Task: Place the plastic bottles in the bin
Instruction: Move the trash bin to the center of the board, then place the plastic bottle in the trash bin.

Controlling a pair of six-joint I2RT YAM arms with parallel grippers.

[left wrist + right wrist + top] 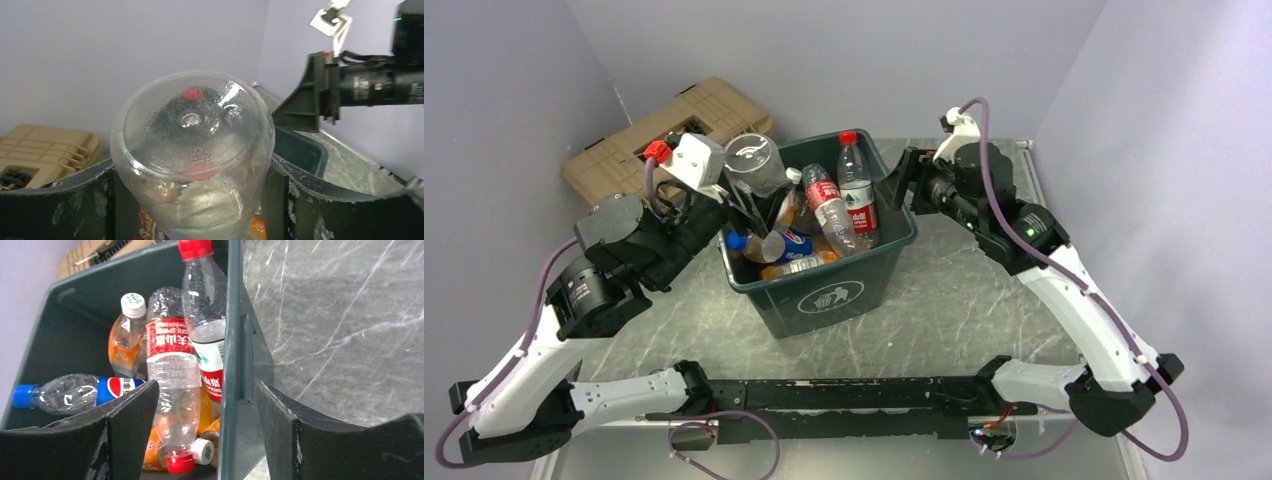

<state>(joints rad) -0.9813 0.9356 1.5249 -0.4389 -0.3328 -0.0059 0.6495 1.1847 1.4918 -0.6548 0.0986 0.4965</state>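
Observation:
I will first tilt my left gripper downward to lower the clear bottle into the bin's side by the tan case, in the empty space beside the orange bottle.
My left gripper (746, 208) (192, 200) is shut on a clear plastic bottle (754, 165) (192, 150), gripped at its sides with the base towards the wrist camera, over the left rim of the dark green bin (824, 295) (300, 150). My right gripper (899, 190) (206, 387) stands open in the air above the bin's right rim (232, 365), with nothing held. Several bottles lie in the bin: a red-labelled clear one (829, 210) (170, 365), a red-capped upright one (856, 190) (205, 305), a blue-labelled one (774, 243) (75, 390) and an orange one (125, 335).
A tan ribbed case (674, 125) (40, 145) lies behind the bin at the back left. The grey marble-patterned table (964, 290) (340, 315) is enclosed by pale walls on three sides.

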